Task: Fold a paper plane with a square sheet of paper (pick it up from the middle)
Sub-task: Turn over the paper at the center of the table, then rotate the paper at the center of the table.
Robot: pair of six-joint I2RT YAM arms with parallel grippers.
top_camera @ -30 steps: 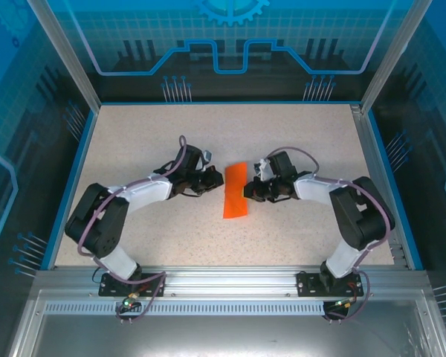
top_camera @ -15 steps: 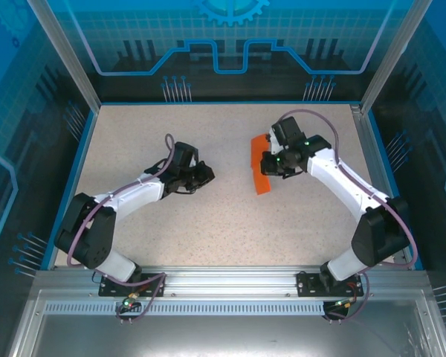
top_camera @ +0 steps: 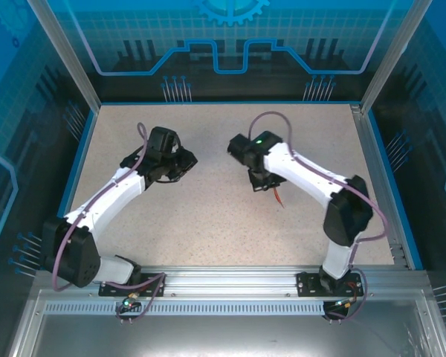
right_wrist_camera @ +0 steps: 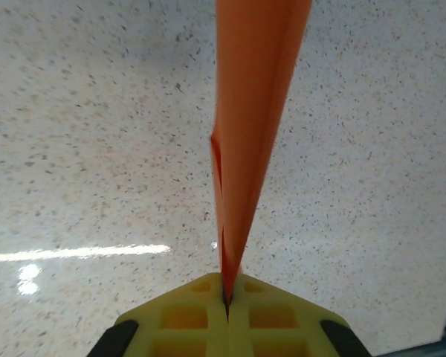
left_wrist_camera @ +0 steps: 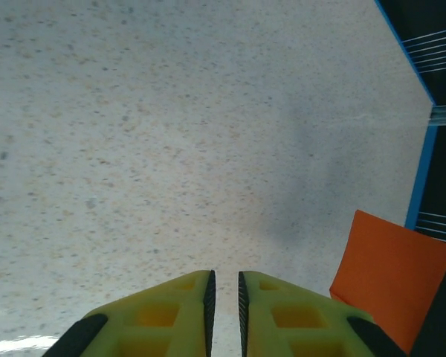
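The orange sheet will go down to the middle of the table next, and my right gripper will release it there.
The orange sheet of paper (right_wrist_camera: 256, 89) is folded flat and hangs edge-on above the speckled table, pinched at one end by my right gripper (right_wrist_camera: 227, 286), which is shut on it. From above, the sheet is a thin orange sliver (top_camera: 278, 195) just below the right gripper (top_camera: 262, 182), near the middle of the table. My left gripper (top_camera: 183, 161) sits apart to the left. Its jaws (left_wrist_camera: 224, 274) stand a narrow gap apart with bare table between them. The sheet (left_wrist_camera: 390, 286) shows as an orange panel at that view's lower right.
The speckled tabletop (top_camera: 208, 223) is bordered by a blue rim (top_camera: 74, 163) and glass walls. A metal rail (top_camera: 230, 279) with both arm bases runs along the near edge. The blue edge and dark wall (left_wrist_camera: 424, 149) lie to the right in the left wrist view.
The right gripper carried the sheet off the table and a little to the right, turning it edge-on. The left arm swung away to the back left and its jaws parted slightly.
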